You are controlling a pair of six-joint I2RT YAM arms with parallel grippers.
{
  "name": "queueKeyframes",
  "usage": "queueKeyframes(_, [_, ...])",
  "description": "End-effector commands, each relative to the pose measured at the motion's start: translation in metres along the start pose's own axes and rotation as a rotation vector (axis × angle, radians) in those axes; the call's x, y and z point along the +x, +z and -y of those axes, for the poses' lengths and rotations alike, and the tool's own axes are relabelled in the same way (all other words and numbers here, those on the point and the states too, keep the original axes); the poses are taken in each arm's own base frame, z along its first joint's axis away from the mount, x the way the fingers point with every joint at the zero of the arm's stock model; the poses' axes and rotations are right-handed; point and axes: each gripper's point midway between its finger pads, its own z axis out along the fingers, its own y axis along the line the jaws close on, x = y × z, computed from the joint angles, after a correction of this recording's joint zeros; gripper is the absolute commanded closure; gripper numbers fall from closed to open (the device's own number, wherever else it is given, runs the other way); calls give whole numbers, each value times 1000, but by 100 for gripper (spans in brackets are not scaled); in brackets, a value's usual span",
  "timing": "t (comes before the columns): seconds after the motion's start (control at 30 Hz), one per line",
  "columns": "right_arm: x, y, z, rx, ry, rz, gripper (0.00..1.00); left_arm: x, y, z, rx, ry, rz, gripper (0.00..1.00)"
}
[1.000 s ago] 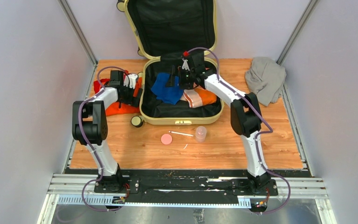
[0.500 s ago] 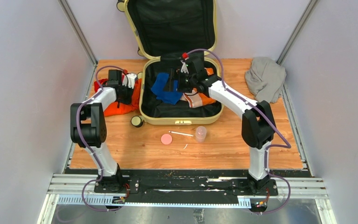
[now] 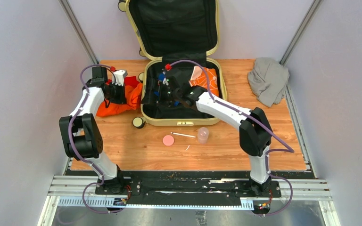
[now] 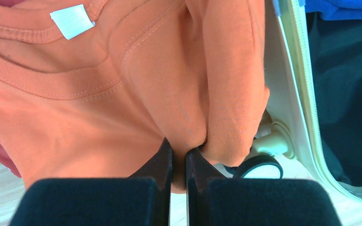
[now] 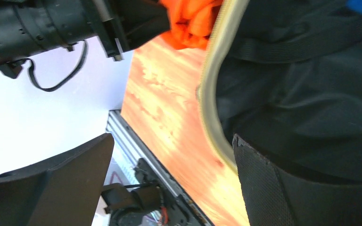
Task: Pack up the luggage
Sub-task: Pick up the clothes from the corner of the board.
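Observation:
The orange shirt's held fold lies to the left of my right gripper in the top view, so it will next cross the case's edge toward my left gripper and close there.
The luggage lies open on the table, its lid up against the back wall. My left gripper is shut on a fold of an orange shirt, just outside the case's left rim beside a wheel. My right gripper hangs open over the case's left side, above the rim, nothing between its fingers. An orange-and-white striped garment lies in the back right of the case. A corner of blue cloth shows inside.
A grey garment lies at the table's right edge. In front of the case are a small round jar, a pink disc, a white stick and a clear cup. Walls stand close on both sides.
My left gripper has shut on the orange shirt and pulled back to the left. The right arm swung left across the case, now covering the blue cloth; the striped garment stayed where it was.

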Motion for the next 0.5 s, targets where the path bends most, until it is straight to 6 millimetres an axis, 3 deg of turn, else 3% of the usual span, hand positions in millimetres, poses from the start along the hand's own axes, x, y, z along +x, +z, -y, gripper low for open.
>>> queueKeyframes(0.0, [21, 20, -44, -52, 46, -14, 0, -6, -17, 16, 55, -8, 19, 100])
queueKeyframes(0.17, [60, 44, -64, -66, 90, -97, 0, -3, -22, 13, 34, 13, 5, 100])
queueKeyframes(0.3, [88, 66, -63, -36, 136, -146, 1, -3, -27, 8, 13, 14, 3, 100])
queueKeyframes(0.47, [96, 81, -53, 24, 140, -122, 3, -8, -40, 2, -12, 16, 18, 100])
